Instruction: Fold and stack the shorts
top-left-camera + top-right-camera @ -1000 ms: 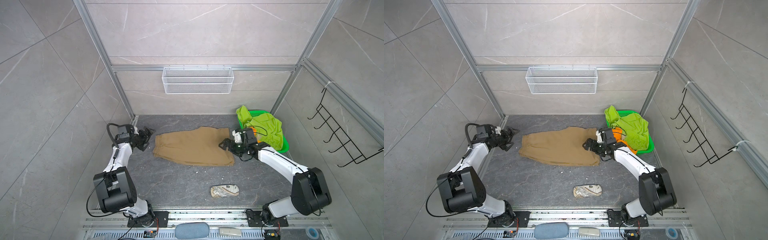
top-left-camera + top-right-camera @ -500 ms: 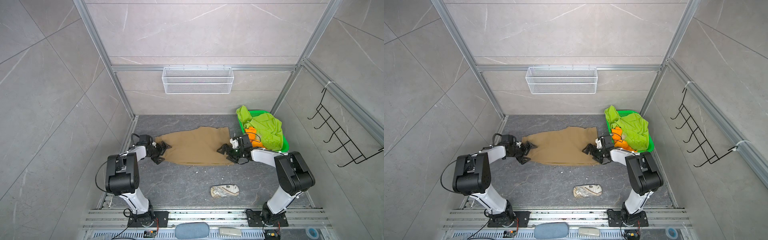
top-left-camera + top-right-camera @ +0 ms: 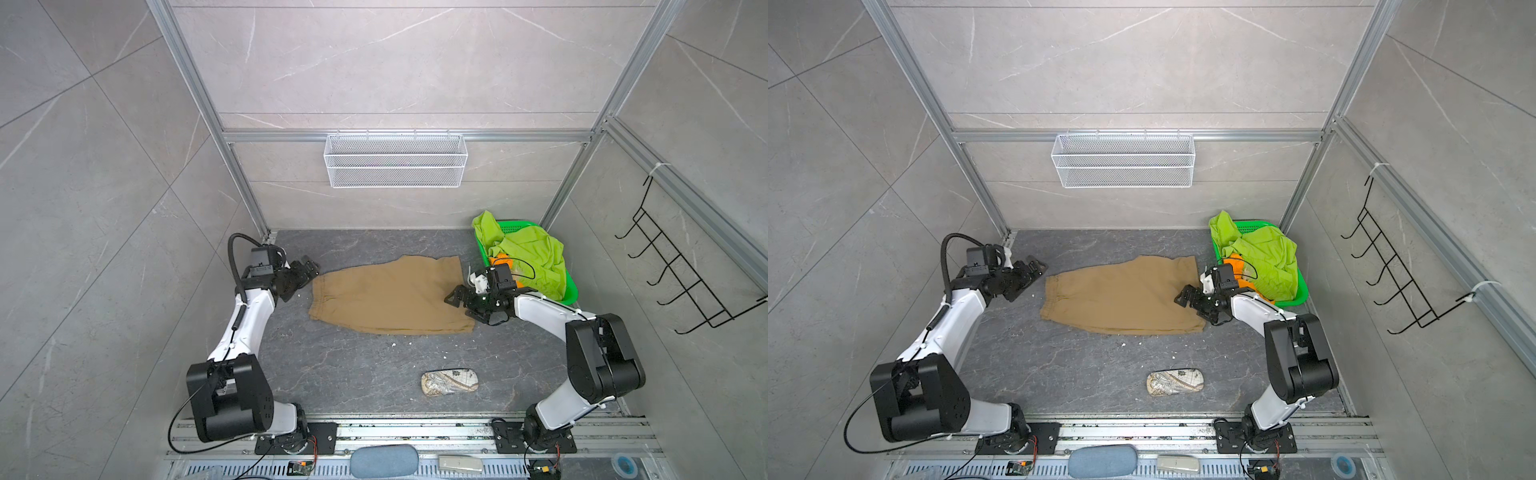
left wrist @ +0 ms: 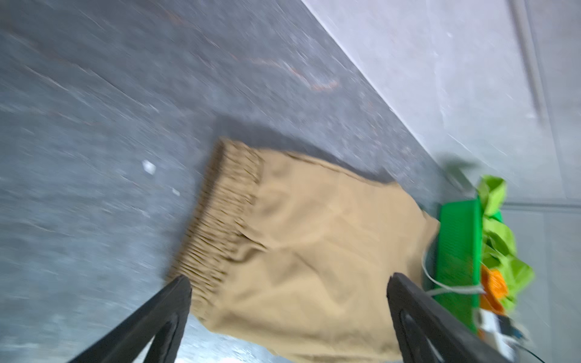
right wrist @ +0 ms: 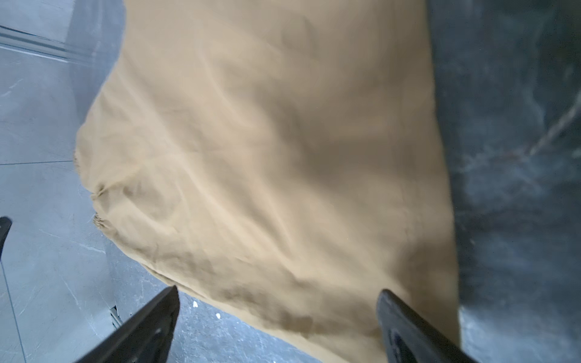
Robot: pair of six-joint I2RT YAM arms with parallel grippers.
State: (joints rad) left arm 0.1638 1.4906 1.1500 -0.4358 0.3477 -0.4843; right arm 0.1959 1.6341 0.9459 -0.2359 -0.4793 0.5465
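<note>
My left gripper needs to turn next and go back down onto the middle of the gathered waistband [image 3: 315, 298] [image 4: 216, 228], because that spot is below it and closer to my base.
The tan shorts [image 3: 386, 295] [image 3: 1121, 295] lie spread flat on the dark floor, waistband to the left. My left gripper [image 3: 309, 270] [image 3: 1036, 268] hovers open just off the waistband's far corner, holding nothing. In its blurred wrist view the gathered waistband of the shorts [image 4: 308, 251] shows ahead of the left gripper [image 4: 289, 295]. My right gripper [image 3: 459, 305] [image 3: 1187, 305] is open over the right hem, and the tan shorts [image 5: 267, 141] fill the view beyond the right gripper [image 5: 278, 301]. Lime green shorts [image 3: 528, 253] [image 3: 1262, 249] and orange shorts [image 3: 498, 261] [image 3: 1235, 262] sit bunched in the basket.
A green plastic basket [image 3: 569, 291] [image 3: 1302, 293] stands in the far right corner, close behind my right wrist. A patterned beige pouch [image 3: 449, 382] [image 3: 1175, 382] lies on the near floor. A white wire basket [image 3: 395, 166] hangs on the back wall, and a black hook rack [image 3: 681, 282] on the right wall.
Half a second ago both arms were folded low with the grippers at the shorts' two ends. Both have since lifted back off, open. The tan shorts lie much as before.
</note>
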